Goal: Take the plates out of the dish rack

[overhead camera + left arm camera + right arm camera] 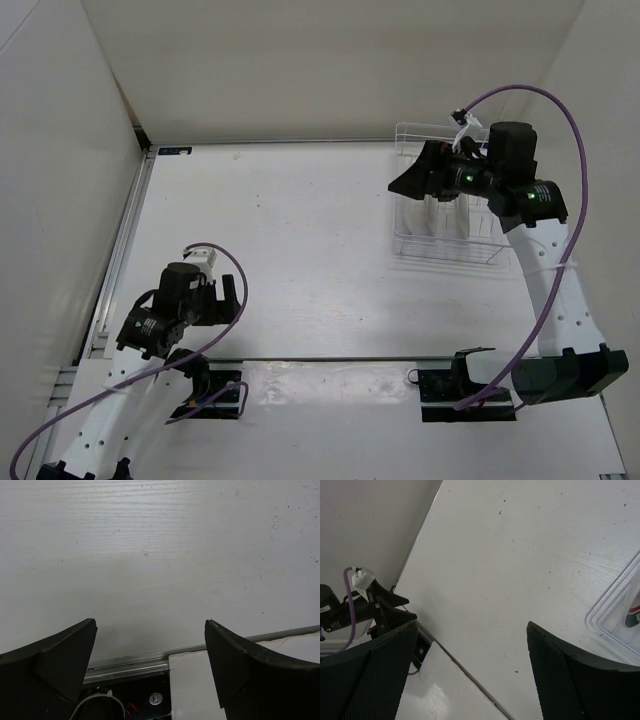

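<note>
My right gripper turns from bare table to the rack [447, 250] next and lowers onto the upper edge of the white plate [411, 210] with green and red rim.
The white wire dish rack [447, 250] stands at the back right of the table. My right gripper [405, 182] hovers over its left side, open and empty. In the right wrist view my right gripper [472, 625] is wide open over bare table, and a corner of the rack [610, 612] shows at the right edge with a sliver of the white plate with green and red rim [634, 617]. The arm hides most of the rack's inside, and I cannot make out the silver-grey plate. My left gripper [225, 295] [150, 625] is open and empty, low near the front left.
White walls enclose the table at the back and both sides. A metal rail [120, 250] runs along the left edge and another strip [130, 660] along the front. Purple cables [560, 130] loop off both arms. The left arm [365, 605] shows in the right wrist view.
</note>
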Robot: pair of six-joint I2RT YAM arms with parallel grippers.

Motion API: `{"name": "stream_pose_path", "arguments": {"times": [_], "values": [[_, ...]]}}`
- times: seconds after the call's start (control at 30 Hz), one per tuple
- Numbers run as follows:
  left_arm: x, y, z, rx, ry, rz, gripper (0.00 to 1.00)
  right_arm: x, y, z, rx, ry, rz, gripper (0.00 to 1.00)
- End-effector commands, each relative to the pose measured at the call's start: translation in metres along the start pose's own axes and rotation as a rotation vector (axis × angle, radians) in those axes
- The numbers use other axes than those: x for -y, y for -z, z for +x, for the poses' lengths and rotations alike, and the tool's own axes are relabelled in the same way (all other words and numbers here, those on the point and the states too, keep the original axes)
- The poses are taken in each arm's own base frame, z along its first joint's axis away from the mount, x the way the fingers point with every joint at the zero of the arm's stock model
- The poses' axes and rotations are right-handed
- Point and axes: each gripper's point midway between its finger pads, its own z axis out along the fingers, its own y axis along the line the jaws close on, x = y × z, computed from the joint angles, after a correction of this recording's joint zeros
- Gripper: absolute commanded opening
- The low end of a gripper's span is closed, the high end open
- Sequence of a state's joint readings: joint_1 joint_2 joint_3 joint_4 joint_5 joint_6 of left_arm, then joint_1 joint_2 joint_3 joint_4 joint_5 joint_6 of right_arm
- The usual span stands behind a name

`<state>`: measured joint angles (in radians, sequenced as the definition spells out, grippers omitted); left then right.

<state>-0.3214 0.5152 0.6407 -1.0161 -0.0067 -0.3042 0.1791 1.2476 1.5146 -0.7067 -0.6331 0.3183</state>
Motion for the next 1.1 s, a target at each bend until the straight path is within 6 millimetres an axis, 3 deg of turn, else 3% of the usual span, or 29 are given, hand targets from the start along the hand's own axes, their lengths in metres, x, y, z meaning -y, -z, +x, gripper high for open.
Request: {"name": "stream_pose_path", "arguments": {"times": [0.0, 0.03, 0.07, 0.1, 0.13, 0.23, 0.27, 0.3, 0.33, 0.4, 0.7, 0.77, 0.9, 1.07], "values": [[0.004, -0.001, -0.003, 0.005, -0.005, 0.019, 1.0, -0.002, 0.007, -0.018, 0.062, 0.015, 0.028, 0.9], [0.004, -0.001, -0.003, 0.005, -0.005, 0.018, 1.0, 0.006, 0.006, -0.019, 0.084, -0.05, 0.082, 0.9], [0.004, 0.0, -0.003, 0.011, -0.002, 0.02, 1.0, -0.003, 0.016, -0.026, 0.143, -0.048, 0.076, 0.9], [0.004, 0.0, -0.004, 0.015, -0.004, 0.018, 1.0, 0.009, 0.004, -0.006, 0.111, -0.102, 0.058, 0.9], [0.004, 0.0, -0.003, 0.012, -0.003, 0.021, 1.0, -0.005, 0.009, -0.005, 0.131, -0.048, -0.015, 0.9], [0.004, 0.0, -0.003, 0.018, -0.001, 0.022, 1.0, -0.016, 0.01, -0.022, 0.192, 0.063, -0.064, 0.9], [0.003, 0.0, -0.002, 0.015, 0.001, 0.018, 1.0, -0.008, 0.01, -0.019, 0.165, 0.035, -0.014, 0.9], [0.004, 0.0, -0.003, 0.016, -0.002, 0.019, 1.0, 0.012, -0.004, -0.008, 0.086, 0.002, 0.044, 0.9], [0.004, 0.0, -0.003, 0.016, -0.003, 0.019, 1.0, 0.01, 0.001, -0.026, 0.12, 0.032, 0.082, 0.89], [0.003, -0.001, -0.003, 0.009, -0.002, 0.016, 1.0, 0.025, -0.006, -0.016, 0.054, 0.015, 0.154, 0.82], [0.003, -0.004, 0.0, -0.019, -0.002, 0.008, 1.0, 0.066, -0.034, -0.03, 0.013, 0.165, 0.453, 0.69], [0.003, -0.004, 0.0, -0.021, 0.0, 0.008, 1.0, 0.084, -0.044, -0.03, -0.007, 0.184, 0.539, 0.68], [0.002, -0.003, 0.0, -0.023, 0.001, 0.005, 1.0, 0.112, -0.051, -0.028, -0.021, 0.208, 0.686, 0.55], [0.002, -0.003, 0.002, -0.027, 0.006, 0.003, 1.0, 0.138, -0.059, -0.03, -0.005, 0.221, 0.785, 0.54]]}}
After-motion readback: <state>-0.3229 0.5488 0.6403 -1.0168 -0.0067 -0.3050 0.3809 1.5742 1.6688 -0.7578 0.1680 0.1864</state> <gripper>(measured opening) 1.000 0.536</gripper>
